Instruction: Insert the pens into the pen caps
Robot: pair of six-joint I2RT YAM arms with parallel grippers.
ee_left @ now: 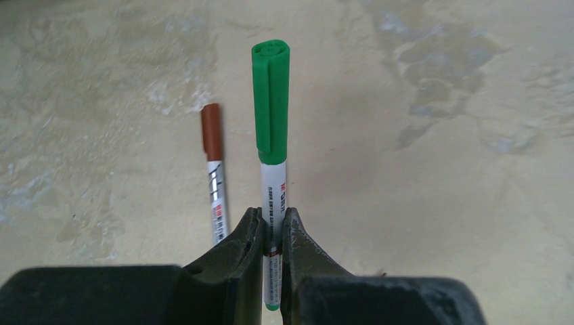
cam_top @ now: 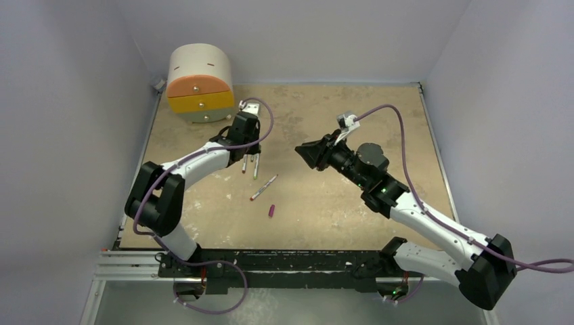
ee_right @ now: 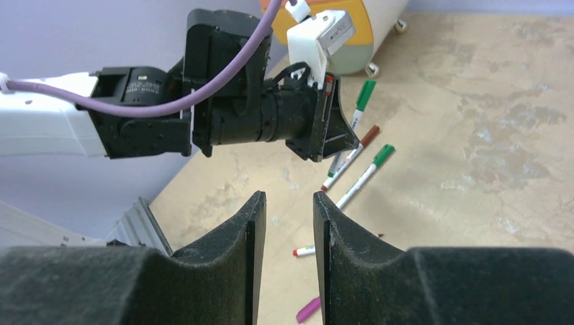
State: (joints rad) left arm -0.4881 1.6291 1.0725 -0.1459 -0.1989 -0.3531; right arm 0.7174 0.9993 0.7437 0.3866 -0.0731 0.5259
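My left gripper will first move down to get into the gap (cam_top: 250, 164) (ee_left: 242, 181) between the dark red-capped pen and the second green-capped pen.
My left gripper (ee_left: 272, 220) (cam_top: 250, 150) is shut on the white barrel of a pen with a green cap (ee_left: 271, 101), and the capped end points away from the jaws. Beside it on the table lies a pen with a dark red cap (ee_left: 215, 176) (ee_right: 352, 154). A second green-capped pen (ee_right: 365, 175) lies next to that one. An uncapped pen (cam_top: 264, 187) with a reddish tip (ee_right: 304, 251) lies nearer the arms, and a magenta cap (cam_top: 271, 210) (ee_right: 308, 310) lies loose just past it. My right gripper (ee_right: 289, 200) (cam_top: 300, 150) hovers open and empty, facing the left gripper.
A round drawer unit (cam_top: 200, 81) with orange and yellow fronts stands at the back left corner. Grey walls close in the table on three sides. A metal rail (cam_top: 271, 261) runs along the near edge.
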